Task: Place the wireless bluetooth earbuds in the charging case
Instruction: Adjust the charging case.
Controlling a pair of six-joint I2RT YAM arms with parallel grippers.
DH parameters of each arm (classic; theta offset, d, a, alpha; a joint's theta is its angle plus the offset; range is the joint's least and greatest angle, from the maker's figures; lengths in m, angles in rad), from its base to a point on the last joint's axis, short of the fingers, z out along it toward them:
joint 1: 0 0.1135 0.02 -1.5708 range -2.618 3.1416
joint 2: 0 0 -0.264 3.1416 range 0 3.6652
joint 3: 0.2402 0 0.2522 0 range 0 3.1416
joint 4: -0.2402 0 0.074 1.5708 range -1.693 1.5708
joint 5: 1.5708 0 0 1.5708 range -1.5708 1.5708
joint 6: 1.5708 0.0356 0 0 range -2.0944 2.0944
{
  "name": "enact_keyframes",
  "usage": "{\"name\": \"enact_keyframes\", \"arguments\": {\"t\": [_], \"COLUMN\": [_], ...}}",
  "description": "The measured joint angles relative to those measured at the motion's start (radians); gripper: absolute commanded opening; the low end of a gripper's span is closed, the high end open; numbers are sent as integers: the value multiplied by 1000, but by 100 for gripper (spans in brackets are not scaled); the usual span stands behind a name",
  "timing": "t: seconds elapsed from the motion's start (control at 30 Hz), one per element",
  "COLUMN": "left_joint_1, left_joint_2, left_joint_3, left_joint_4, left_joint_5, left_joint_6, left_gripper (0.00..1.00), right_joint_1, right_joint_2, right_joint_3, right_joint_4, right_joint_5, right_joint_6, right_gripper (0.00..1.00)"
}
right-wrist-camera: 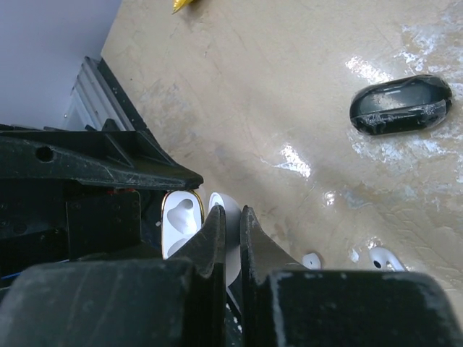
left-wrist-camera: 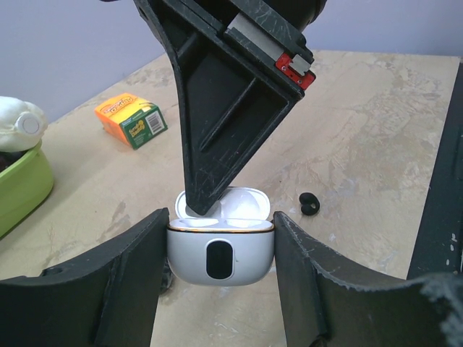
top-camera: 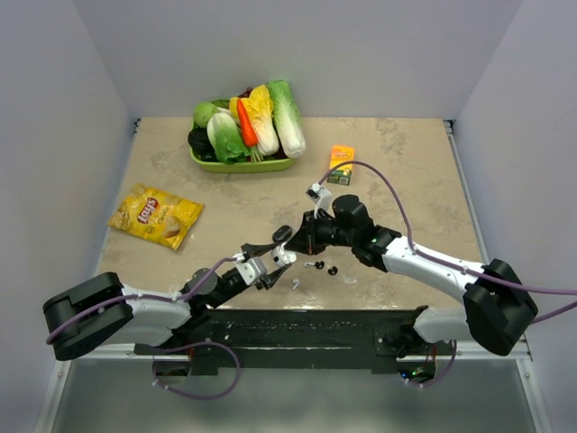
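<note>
The raised lid (top-camera: 288, 254) (right-wrist-camera: 232, 235) stands between the fingers of my right gripper, right beside the held body of the case. I will raise my right gripper alongside my left gripper next, then release the lid.
The white charging case (left-wrist-camera: 221, 253) stands lid-open between the fingers of my left gripper (left-wrist-camera: 221, 218), which is shut on its two sides. Both cavities (right-wrist-camera: 179, 220) look empty. My right gripper (right-wrist-camera: 231, 213) reaches in from above with its fingers shut on the raised lid (left-wrist-camera: 246, 201). In the top view the two grippers meet at the case (top-camera: 285, 256), near the table's front middle. Two black earbuds (top-camera: 317, 265) (top-camera: 332, 270) lie on the table just right of the case; one also shows as a black earbud (left-wrist-camera: 309, 202). Two small white pieces (right-wrist-camera: 312, 260) (right-wrist-camera: 383, 258) lie near them.
A green basket (top-camera: 236, 167) of vegetables stands at the back of the table. A yellow chips bag (top-camera: 155, 215) lies at the left. A small orange box (top-camera: 341, 164) stands at the back right of centre. The black base rail (top-camera: 297, 325) runs along the near edge.
</note>
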Motion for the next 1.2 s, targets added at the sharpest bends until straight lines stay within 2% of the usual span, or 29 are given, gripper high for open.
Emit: {"name": "enact_keyframes", "arguments": {"t": [0.13,0.23,0.27,0.37,0.43,0.57,0.6,1.0,1.2], "left_joint_1": [-3,-6,-6,-6,-8,-10,-10,-10,-4], "left_joint_2": [2,7,10,13,14,13,13,-114,-219], "left_joint_3": [0,1,2,14,29,47,45,44,187], "left_joint_4": [2,14,22,40,54,54,45,-9,-279], "left_joint_5": [7,16,19,27,29,5,-7,-105,-29], "left_joint_6": [-1,-6,-8,-9,-12,-26,-27,-90,-149], "left_gripper": [4,28,41,59,63,80,98,100,100], "right_joint_1": [2,9,12,18,20,17,10,26,173], "right_joint_2": [-16,-38,-48,-84,-112,-155,-167,-203,-203], "right_joint_3": [3,17,25,48,68,104,111,177,261], "right_joint_4": [-33,-80,-101,-156,-193,-252,-264,-375,-451], "right_joint_5": [8,28,36,65,86,146,170,334,493], "right_joint_6": [-26,-54,-63,-93,-114,-162,-175,-278,-378], "right_gripper": [0,0,0,0,0,0,0,0,0]}}
